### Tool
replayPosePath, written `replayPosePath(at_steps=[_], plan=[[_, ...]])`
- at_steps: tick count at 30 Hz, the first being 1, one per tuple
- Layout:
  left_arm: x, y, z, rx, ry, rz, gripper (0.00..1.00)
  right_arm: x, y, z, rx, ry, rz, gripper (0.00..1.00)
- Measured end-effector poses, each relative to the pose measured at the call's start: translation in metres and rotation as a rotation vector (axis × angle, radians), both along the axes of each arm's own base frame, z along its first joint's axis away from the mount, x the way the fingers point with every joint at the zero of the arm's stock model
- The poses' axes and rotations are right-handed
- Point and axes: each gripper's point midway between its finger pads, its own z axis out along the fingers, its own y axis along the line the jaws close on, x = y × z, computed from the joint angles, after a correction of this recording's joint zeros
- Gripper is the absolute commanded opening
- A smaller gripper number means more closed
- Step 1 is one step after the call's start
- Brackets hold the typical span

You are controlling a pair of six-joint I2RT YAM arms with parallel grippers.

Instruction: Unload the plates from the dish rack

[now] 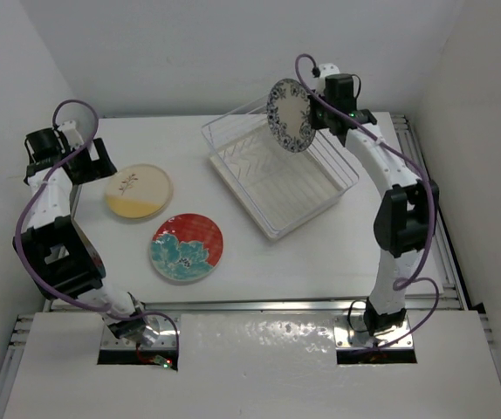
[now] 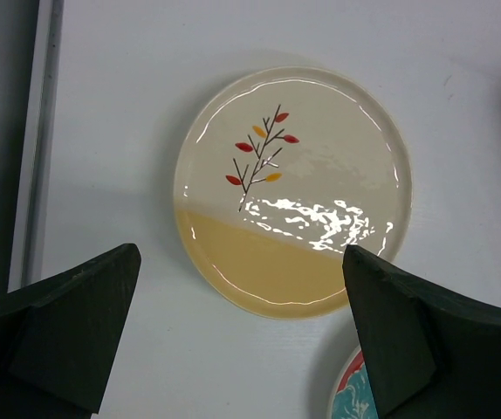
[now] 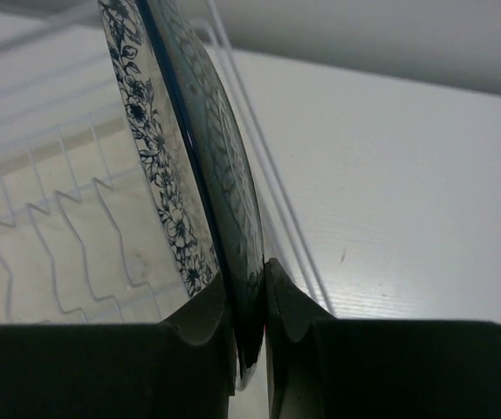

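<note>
The blue-and-white floral plate swings back, left in the top view and down with my right gripper next, tipping flat onto the red-and-teal floral plate [image 1: 186,248], since that lies uncovered.
My right gripper [image 1: 319,113] is shut on the rim of the blue-and-white floral plate [image 1: 289,114] and holds it upright above the far side of the dish rack [image 1: 272,170]. In the right wrist view the plate [image 3: 159,157] stands edge-on between my fingertips [image 3: 249,297], dark back to the right, rack prongs [image 3: 67,227] below. The cream and beige plate [image 1: 138,191] with a twig motif and the red-and-teal floral plate [image 1: 186,248] lie flat on the table. My left gripper [image 1: 89,161] is open above the cream plate [image 2: 292,188].
The white wire rack sits diagonally at the table's centre-right and I see no other plates in it. Metal rails run along the near edge [image 1: 250,305] and right edge [image 1: 425,201] of the table. Walls close in on the left, back and right.
</note>
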Motion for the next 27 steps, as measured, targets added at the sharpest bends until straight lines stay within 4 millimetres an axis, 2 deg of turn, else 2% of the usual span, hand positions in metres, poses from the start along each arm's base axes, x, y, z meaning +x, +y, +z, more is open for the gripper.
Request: replayPosePath(at_steps=[2,7,10,12,16,19,21,23,25,27], plan=[[-0.001,-0.001,0.005,0.006,-0.011,-0.002,1.0,-0.003,-0.004,0.023,0.009,-0.045,-0.019,0.0],[-0.002,-0.002,0.016,0.02,-0.039,-0.01,1.0,0.004,-0.001,0.109,0.076,-0.257,-0.035,0.0],[-0.001,-0.003,0.017,0.017,-0.043,-0.015,1.0,0.009,0.006,0.143,0.104,-0.357,-0.025,0.0],[-0.002,-0.003,0.017,0.02,-0.043,-0.02,1.0,0.01,0.01,0.149,0.112,-0.378,-0.018,0.0],[-0.002,-0.004,0.016,0.024,-0.04,-0.028,1.0,0.002,0.022,0.131,0.129,-0.316,0.019,0.0],[-0.003,-0.003,0.016,0.023,-0.036,-0.027,1.0,-0.016,0.04,0.12,0.161,-0.235,0.066,0.0],[-0.005,-0.002,0.016,0.022,-0.032,-0.023,1.0,-0.036,0.061,0.121,0.183,-0.207,0.107,0.0],[-0.007,-0.003,0.017,0.024,-0.03,-0.021,1.0,-0.066,0.095,0.126,0.236,-0.171,0.181,0.0],[-0.01,-0.003,0.023,0.034,-0.037,-0.015,1.0,-0.107,0.144,0.132,0.346,-0.119,0.307,0.0],[-0.017,-0.005,0.03,0.047,-0.049,-0.009,1.0,-0.156,0.196,0.129,0.469,-0.031,0.452,0.0]])
